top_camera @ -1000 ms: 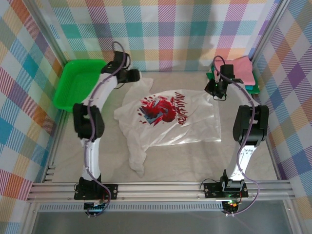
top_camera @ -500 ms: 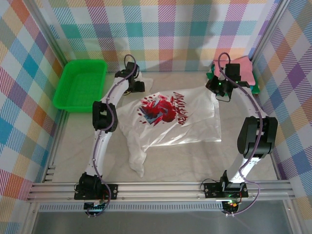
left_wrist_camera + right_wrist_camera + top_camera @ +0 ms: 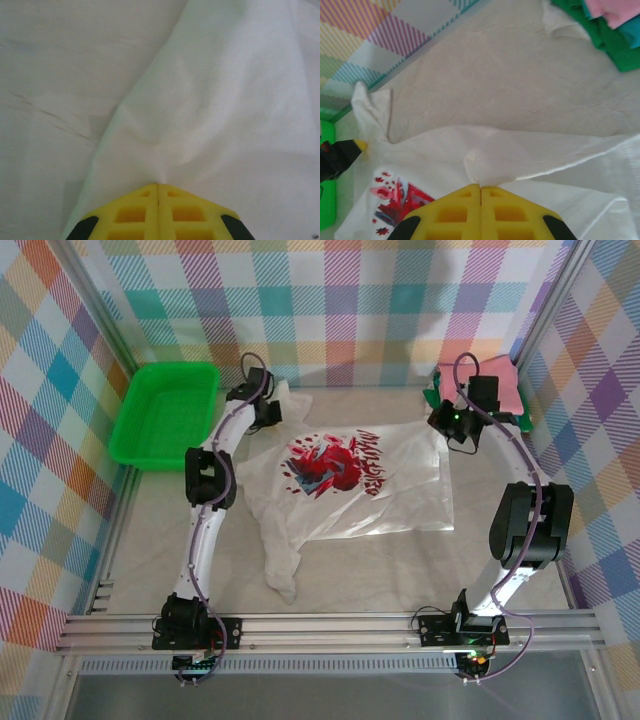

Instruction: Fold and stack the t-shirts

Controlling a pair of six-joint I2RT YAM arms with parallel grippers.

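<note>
My right gripper draws the t-shirt's edge it holds outward onto the bare tabletop before the checkered back wall next and releases the t-shirt.
A white t-shirt [image 3: 350, 480] with a red-and-black chest print lies spread on the table, one end trailing toward the front. My left gripper [image 3: 272, 412] is shut on its far left corner; the yellow fingers [image 3: 159, 186] meet with white cloth [image 3: 210, 100] pinched between them. My right gripper [image 3: 447, 430] is shut on the far right edge of the same shirt, a fold of cloth [image 3: 490, 167] caught at its tips [image 3: 480, 186]. Folded pink, teal and green t-shirts [image 3: 497, 390] are stacked at the far right, also seen as the stack [image 3: 605, 25] in the right wrist view.
A green plastic tray [image 3: 165, 410] stands at the far left. Checkered walls close in the back and both sides. An aluminium rail [image 3: 330, 625] runs along the near edge by the arm bases.
My left gripper has moved from beside the tray onto the shirt's far left corner and closed on it. The right arm has risen, its grip unchanged.
</note>
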